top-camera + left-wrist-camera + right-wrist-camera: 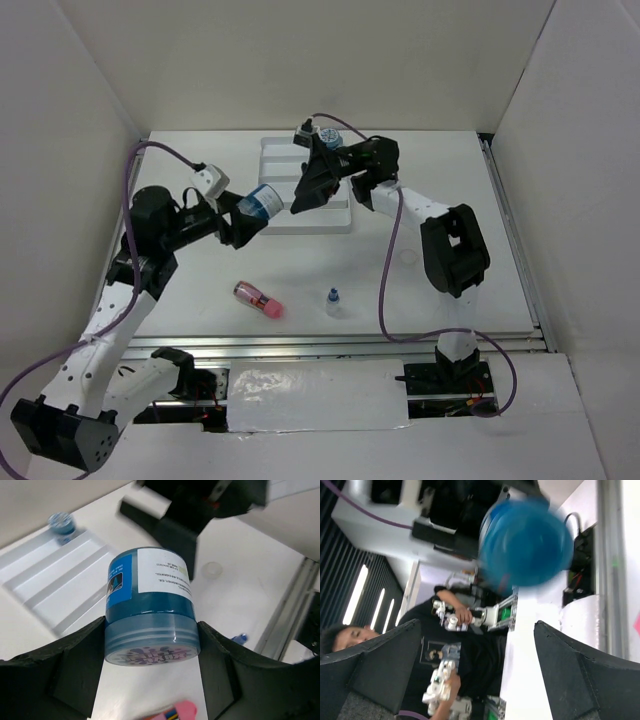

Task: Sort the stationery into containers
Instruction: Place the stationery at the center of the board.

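Note:
The squat blue pot (263, 202) will go onto the empty table beside the tray next: my left gripper will swing away from the tray (283, 158), turn downward and lower it.
My left gripper (248, 216) is shut on a squat blue pot (263, 202) and holds it above the table, over the left edge of the white four-compartment tray (283, 158). In the left wrist view the pot (150, 605) sits between my fingers (75, 665). My right gripper (306, 192) is open and empty above the tray, pointing at this pot; its wrist view shows the pot (527, 542) blurred ahead. A second blue pot (330, 135) (61, 522) stands at the tray's far end. The pink tube (258, 298), the small blue-capped bottle (332, 300) and the white ring (407, 258) lie on the table.
White walls close in the table on the left, back and right. A metal rail (515, 240) runs along the right edge. The right arm's elbow (455, 250) hangs over the right side of the table.

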You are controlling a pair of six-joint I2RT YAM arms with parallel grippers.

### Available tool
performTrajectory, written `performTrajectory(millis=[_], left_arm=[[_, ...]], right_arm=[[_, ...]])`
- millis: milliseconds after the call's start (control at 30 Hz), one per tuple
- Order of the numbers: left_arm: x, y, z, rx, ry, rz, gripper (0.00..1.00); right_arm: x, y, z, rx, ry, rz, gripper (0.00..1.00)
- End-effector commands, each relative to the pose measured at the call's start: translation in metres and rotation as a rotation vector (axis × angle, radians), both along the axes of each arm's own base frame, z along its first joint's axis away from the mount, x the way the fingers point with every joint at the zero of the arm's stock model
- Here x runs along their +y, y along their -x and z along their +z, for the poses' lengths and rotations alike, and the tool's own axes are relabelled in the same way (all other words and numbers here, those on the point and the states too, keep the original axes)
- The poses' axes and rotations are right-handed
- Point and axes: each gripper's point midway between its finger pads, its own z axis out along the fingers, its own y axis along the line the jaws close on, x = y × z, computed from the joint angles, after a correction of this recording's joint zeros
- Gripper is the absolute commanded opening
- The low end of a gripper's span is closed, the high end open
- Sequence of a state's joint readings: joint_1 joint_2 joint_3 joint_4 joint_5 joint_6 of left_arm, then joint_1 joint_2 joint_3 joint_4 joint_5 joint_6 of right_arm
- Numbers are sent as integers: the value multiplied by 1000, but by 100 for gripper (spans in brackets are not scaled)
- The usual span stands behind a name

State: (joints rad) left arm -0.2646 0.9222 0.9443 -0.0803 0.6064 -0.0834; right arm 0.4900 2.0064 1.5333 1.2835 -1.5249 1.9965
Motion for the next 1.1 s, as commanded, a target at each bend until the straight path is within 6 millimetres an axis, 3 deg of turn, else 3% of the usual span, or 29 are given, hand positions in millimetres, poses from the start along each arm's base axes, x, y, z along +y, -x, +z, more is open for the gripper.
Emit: performTrajectory(millis=[0, 167, 200, 267, 300, 333, 400, 533, 567, 600, 667, 800, 833, 867, 900, 933, 967, 1000, 1033, 1067], left_arm=[[29, 1, 21, -19, 2, 87, 4], [71, -10, 6, 85, -95, 266, 1], [89, -19, -22, 175, -196, 347, 0], [108, -30, -26, 229, -270, 435, 0], [117, -34, -32, 261, -305, 466, 0], [130, -39, -51, 333, -364, 491, 0], [142, -46, -56, 369, -406, 530, 0], [151, -74, -75, 473, -484, 567, 0], [152, -79, -79, 498, -498, 570, 0], [153, -81, -85, 529, -516, 568, 0], [154, -91, -100, 602, -545, 568, 0], [157, -97, -126, 705, -597, 574, 0], [158, -99, -137, 738, -608, 576, 0], [160, -99, -141, 757, -619, 580, 0], [161, -102, -150, 784, -633, 580, 0], [162, -104, -154, 797, -639, 585, 0], [164, -107, -158, 807, -645, 588, 0], [167, -108, -172, 851, -669, 582, 0], [168, -113, -172, 854, -671, 581, 0], [170, -116, -176, 872, -684, 573, 0]], right_arm=[[-48, 1, -4, -234, 42, -31, 100], [-85, -21, 1, -296, 49, -145, 100], [-99, -30, 5, -307, 53, -192, 100], [-114, -38, 8, -309, 60, -240, 100], [-128, -45, 10, -305, 68, -284, 100], [-135, -46, 13, -306, 70, -307, 100], [-150, -46, 20, -295, 77, -354, 100], [-167, -42, 40, -274, 38, -423, 100], [-165, -45, 44, -164, 26, -436, 100], [-178, -48, 54, -136, 15, -490, 100], [-194, -68, 50, 21, 10, -577, 100], [-215, -80, 57, 136, 14, -750, 100], [-218, -84, 43, 176, 51, -780, 100], [-224, -86, 58, 115, 61, -817, 100], [-228, -97, 54, 99, 93, -879, 100], [-229, -95, 42, 51, 147, -898, 100], [-230, -97, 52, -33, 163, -927, 100], [-231, -100, 46, -46, 192, -945, 100], [-233, -101, 36, -84, 243, -969, 100], [-232, -104, 37, -134, 271, -981, 100]])
